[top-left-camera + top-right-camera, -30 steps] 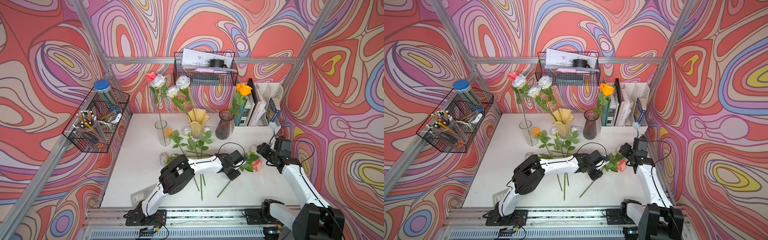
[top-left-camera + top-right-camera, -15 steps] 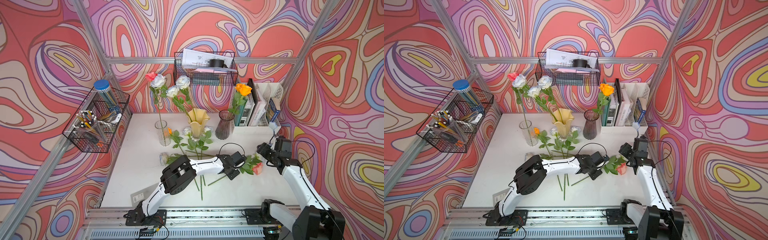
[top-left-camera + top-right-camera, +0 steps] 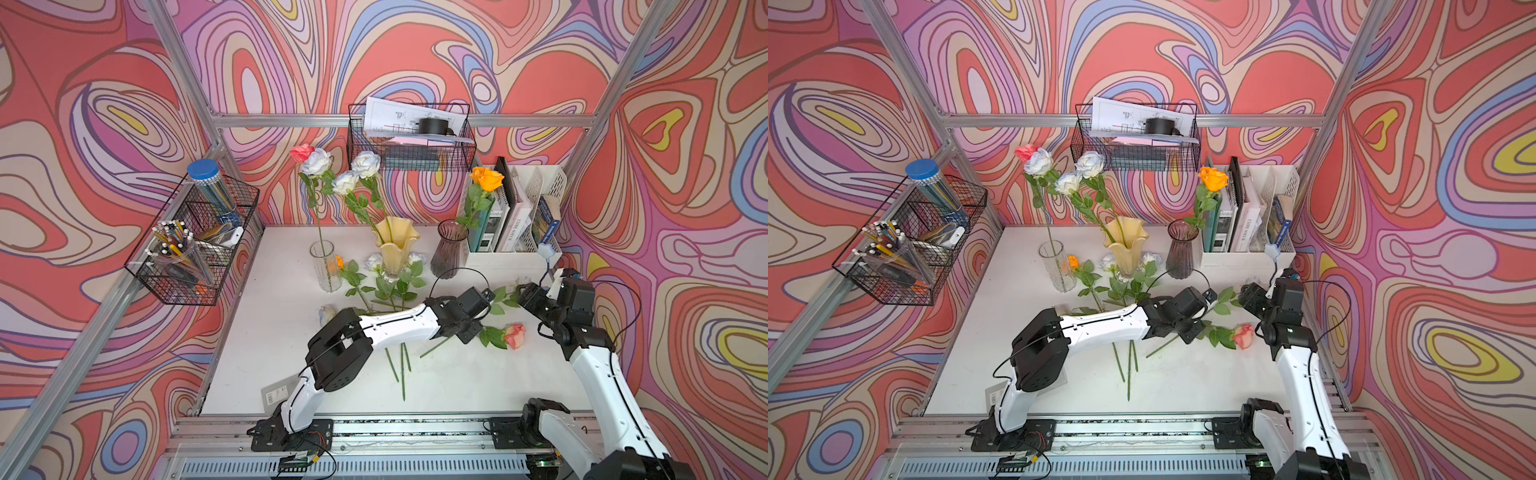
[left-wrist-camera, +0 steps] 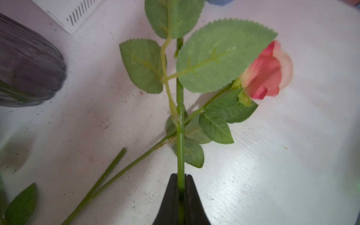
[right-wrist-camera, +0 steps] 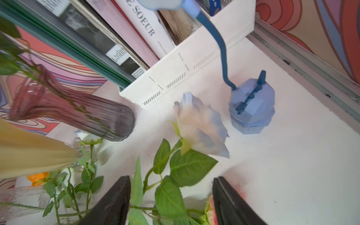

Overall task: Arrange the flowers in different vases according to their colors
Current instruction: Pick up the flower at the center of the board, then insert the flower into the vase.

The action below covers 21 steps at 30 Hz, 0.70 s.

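Observation:
The left gripper goes up and outward next, turning the rose upright over the yellow vase's opening (image 3: 397, 230) to release the green stem, since white roses already stand there.
My left gripper (image 4: 180, 178) is shut on the green stem (image 4: 180, 148) of a white-pale blue rose (image 5: 200, 128), whose head lies near the book holder. In both top views this gripper (image 3: 478, 322) (image 3: 1204, 322) sits mid-table, above the stem of a pink rose (image 3: 514, 336) (image 4: 266, 74) lying flat. My right gripper (image 5: 171, 194) (image 3: 524, 296) is open, with the held rose's leaves between its fingers. At the back stand the clear vase (image 3: 325, 266), the yellow vase (image 3: 395, 245) with white roses (image 3: 365, 164), and the purple vase (image 3: 449, 249) with an orange rose (image 3: 486, 178).
More loose flowers (image 3: 374, 282) and bare stems (image 3: 401, 365) lie under and behind my left forearm. A white book holder (image 3: 515, 216) and a small blue gadget (image 5: 251, 109) stand at the back right. Wire baskets (image 3: 195, 245) (image 3: 409, 137) hang on the walls.
My left gripper has closed on the pale rose's stem. The pale rose's bare stem end has swung back across the table. The right arm has risen a little.

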Each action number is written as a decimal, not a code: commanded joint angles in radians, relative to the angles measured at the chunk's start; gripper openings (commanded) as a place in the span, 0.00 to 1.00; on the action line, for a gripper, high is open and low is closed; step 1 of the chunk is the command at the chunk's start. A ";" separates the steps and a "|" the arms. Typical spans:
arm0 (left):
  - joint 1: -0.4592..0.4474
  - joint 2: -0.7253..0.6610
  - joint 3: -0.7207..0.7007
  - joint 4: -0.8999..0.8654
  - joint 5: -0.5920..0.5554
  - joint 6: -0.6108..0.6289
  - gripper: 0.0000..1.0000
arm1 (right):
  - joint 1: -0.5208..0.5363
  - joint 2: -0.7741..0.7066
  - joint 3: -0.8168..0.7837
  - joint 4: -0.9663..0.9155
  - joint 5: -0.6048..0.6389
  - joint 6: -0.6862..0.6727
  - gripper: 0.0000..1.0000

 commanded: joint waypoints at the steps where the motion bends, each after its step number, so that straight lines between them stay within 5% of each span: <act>1: 0.064 -0.085 0.050 0.067 0.003 -0.028 0.00 | -0.006 -0.070 -0.021 0.060 -0.106 -0.029 0.70; 10: 0.200 -0.200 0.196 0.032 -0.039 0.047 0.00 | -0.005 -0.276 -0.044 0.128 -0.265 -0.037 0.75; 21: 0.396 -0.346 0.256 0.260 -0.053 0.184 0.00 | -0.006 -0.191 -0.071 0.175 -0.308 -0.039 0.74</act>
